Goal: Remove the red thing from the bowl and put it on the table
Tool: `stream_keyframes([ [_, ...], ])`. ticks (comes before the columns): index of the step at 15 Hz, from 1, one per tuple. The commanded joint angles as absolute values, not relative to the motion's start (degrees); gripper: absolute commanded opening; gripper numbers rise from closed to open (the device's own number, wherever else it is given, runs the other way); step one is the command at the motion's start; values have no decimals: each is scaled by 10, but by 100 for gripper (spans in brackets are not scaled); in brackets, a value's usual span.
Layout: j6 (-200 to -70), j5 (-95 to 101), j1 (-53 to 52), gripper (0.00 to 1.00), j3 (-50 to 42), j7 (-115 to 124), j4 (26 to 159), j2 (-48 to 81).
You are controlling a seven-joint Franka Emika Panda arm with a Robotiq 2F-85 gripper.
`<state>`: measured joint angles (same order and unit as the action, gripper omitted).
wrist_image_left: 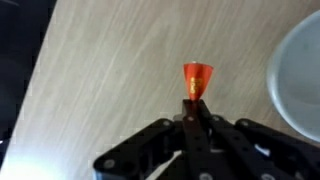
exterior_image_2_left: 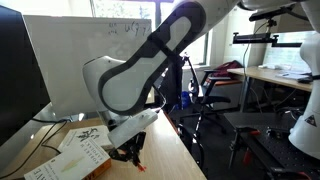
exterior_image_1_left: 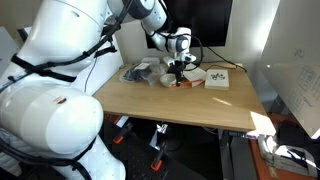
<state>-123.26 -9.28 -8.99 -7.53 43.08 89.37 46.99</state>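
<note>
My gripper slides away from the white bowl next and lowers over the bare wooden table, since that open part of the table lies clear of the bowl and box.
The red thing (wrist_image_left: 197,79) is a long, thin orange-red stick. My gripper (wrist_image_left: 192,112) is shut on its lower end, and it sticks out past the fingertips over the bare wooden table (wrist_image_left: 110,70). The white bowl (wrist_image_left: 300,75) shows as a curved rim at the right edge of the wrist view, beside the red thing and apart from it. In an exterior view the gripper (exterior_image_1_left: 178,68) hangs low over the table next to the bowl (exterior_image_1_left: 166,78). In an exterior view the gripper (exterior_image_2_left: 130,152) is close to the tabletop, with a red spot (exterior_image_2_left: 139,165) under it.
A flat white box (exterior_image_1_left: 216,78) lies on the table beside the gripper and also shows in an exterior view (exterior_image_2_left: 88,150). A dark crumpled heap (exterior_image_1_left: 140,72) lies past the bowl. A monitor (exterior_image_1_left: 200,22) stands behind. The table's near edge (exterior_image_1_left: 170,120) is in front.
</note>
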Motion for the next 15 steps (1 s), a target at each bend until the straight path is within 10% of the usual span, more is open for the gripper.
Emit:
stream_keyframes([
  [1,-1305,-94,-116,2,-79,476,1044,384],
  [8,-1525,-107,-134,2,-77,529,1306,281],
  [9,-1549,-111,-128,32,-76,524,1325,273],
  [15,-1627,-71,-150,68,-111,524,1362,208],
])
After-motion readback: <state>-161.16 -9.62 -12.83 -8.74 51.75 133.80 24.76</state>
